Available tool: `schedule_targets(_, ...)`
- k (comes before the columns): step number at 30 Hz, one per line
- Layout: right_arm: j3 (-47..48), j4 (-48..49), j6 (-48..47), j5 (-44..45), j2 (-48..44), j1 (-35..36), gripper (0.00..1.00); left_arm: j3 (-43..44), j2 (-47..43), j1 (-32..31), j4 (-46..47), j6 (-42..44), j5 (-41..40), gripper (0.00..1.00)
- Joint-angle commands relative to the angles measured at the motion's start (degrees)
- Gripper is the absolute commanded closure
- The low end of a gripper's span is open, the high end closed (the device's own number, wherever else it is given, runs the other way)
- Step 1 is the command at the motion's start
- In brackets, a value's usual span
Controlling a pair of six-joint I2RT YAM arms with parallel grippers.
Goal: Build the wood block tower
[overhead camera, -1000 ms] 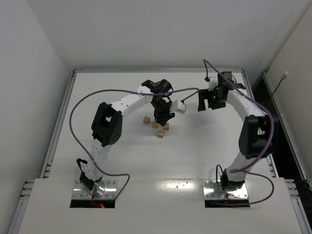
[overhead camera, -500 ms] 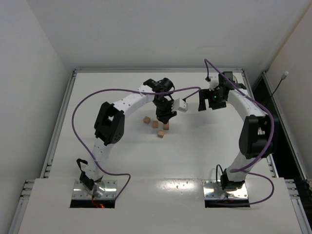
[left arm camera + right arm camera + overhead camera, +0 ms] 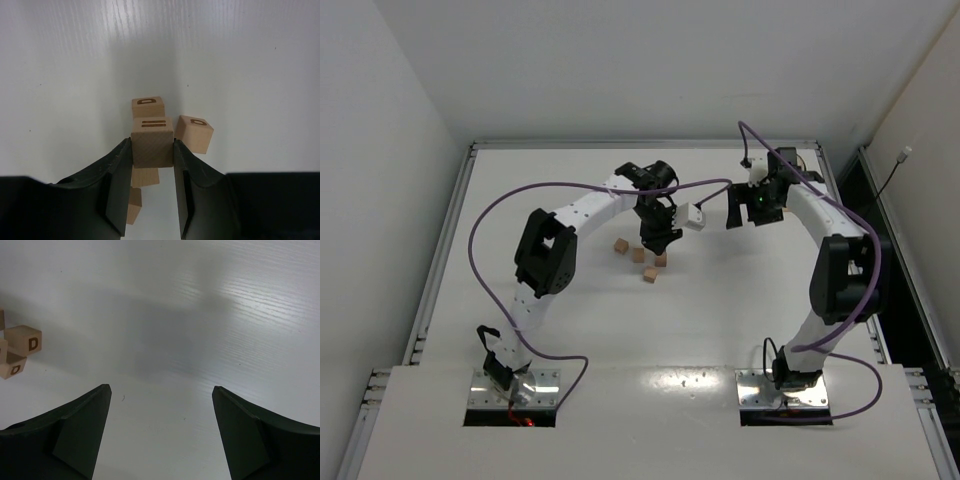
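My left gripper moves down onto that lettered block's top side (image 3: 661, 259) (image 3: 148, 111) next and releases my held wood block, because that one lettered block already shows beneath it.
My left gripper (image 3: 152, 144) is shut on a wood block (image 3: 152, 145) with two dark bars on its top face, and holds it above the table. Several loose wood blocks lie below it: one lettered block (image 3: 148, 106) just beyond, another (image 3: 194, 133) to the right, two more (image 3: 145, 177) under the jaws. In the top view the left gripper (image 3: 656, 237) hovers over the cluster of blocks (image 3: 638, 254). I see no stacked tower. My right gripper (image 3: 161, 388) is open and empty, at the back right (image 3: 733, 208).
The white table (image 3: 720, 310) has raised rails along its left (image 3: 450, 240) and far edges. Purple cables loop off both arms. Two lettered blocks (image 3: 22, 340) show at the left edge of the right wrist view.
My left gripper has shifted slightly toward the far right with the block in its jaws. The loose blocks and the right arm have not moved.
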Motion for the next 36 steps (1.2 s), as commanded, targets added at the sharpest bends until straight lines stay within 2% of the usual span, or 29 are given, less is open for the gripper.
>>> schedule_targets(1,1.3,1.2,-0.6,-1.3,0.6,-0.2,0.2,1.9,1.0,-0.8,0.7,1.6,1.7,0.96)
schedule_targets(29,1.8,1.2,-0.6,-1.8,2.8,-0.2,0.2,3.1,3.8,-0.8,1.7,1.6,1.7,0.92)
schedule_targets(30,1.8,1.2,-0.6,-1.8,2.8,-0.2,0.2,3.1,3.8,-0.8,1.7,1.6,1.7,0.9)
schedule_targets(33,1.8,1.2,-0.6,-1.8,2.8,-0.2,0.2,3.1,3.8,-0.8,1.7,1.6,1.7,0.68)
schedule_targets(36,1.8,1.2,-0.6,-1.8,2.8,-0.2,0.2,3.1,4.3,-0.8,1.7,1.6,1.2,0.59)
